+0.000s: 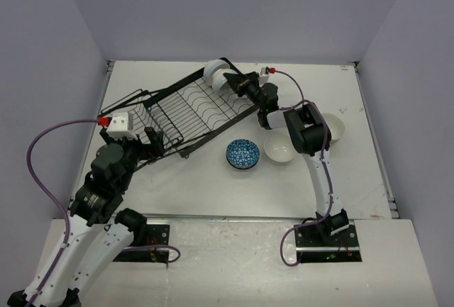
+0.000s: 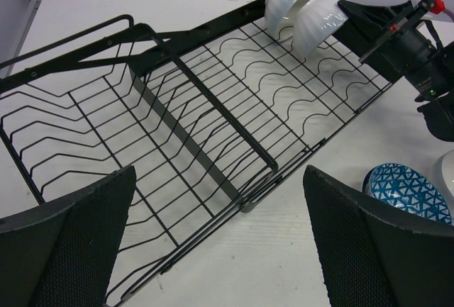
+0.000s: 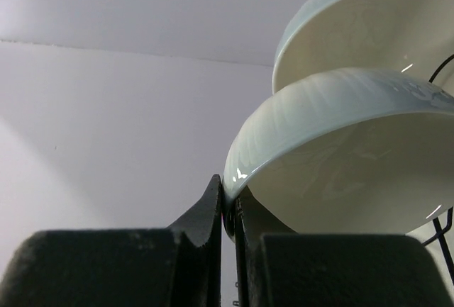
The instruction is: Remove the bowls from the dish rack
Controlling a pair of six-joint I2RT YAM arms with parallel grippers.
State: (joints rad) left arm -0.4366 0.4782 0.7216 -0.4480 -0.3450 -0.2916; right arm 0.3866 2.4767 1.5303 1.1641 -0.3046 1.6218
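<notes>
The white bowl beside the blue one is empty, so my right gripper should lift from the rack [image 1: 191, 108], go back and down into it, and release.
The black wire dish rack [image 1: 191, 108] lies slantwise across the table. Two white bowls [image 1: 214, 73] [image 1: 228, 81] stand on edge at its far end. My right gripper [image 3: 230, 208] is shut on the rim of the nearer white bowl [image 3: 340, 151], with the other bowl [image 3: 362, 23] just behind it. From the left wrist both bowls [image 2: 289, 2] [image 2: 317, 23] show, with the right gripper [image 2: 358, 16] at the nearer one. My left gripper [image 2: 220, 250] hangs open over the rack's [image 2: 213, 108] near edge, holding nothing.
A blue-and-white patterned bowl [image 1: 242, 154] and a white bowl [image 1: 278, 149] sit on the table in front of the rack. Another white bowl [image 1: 337, 128] sits behind the right arm. The blue bowl [image 2: 404, 190] is well to the right of my left gripper.
</notes>
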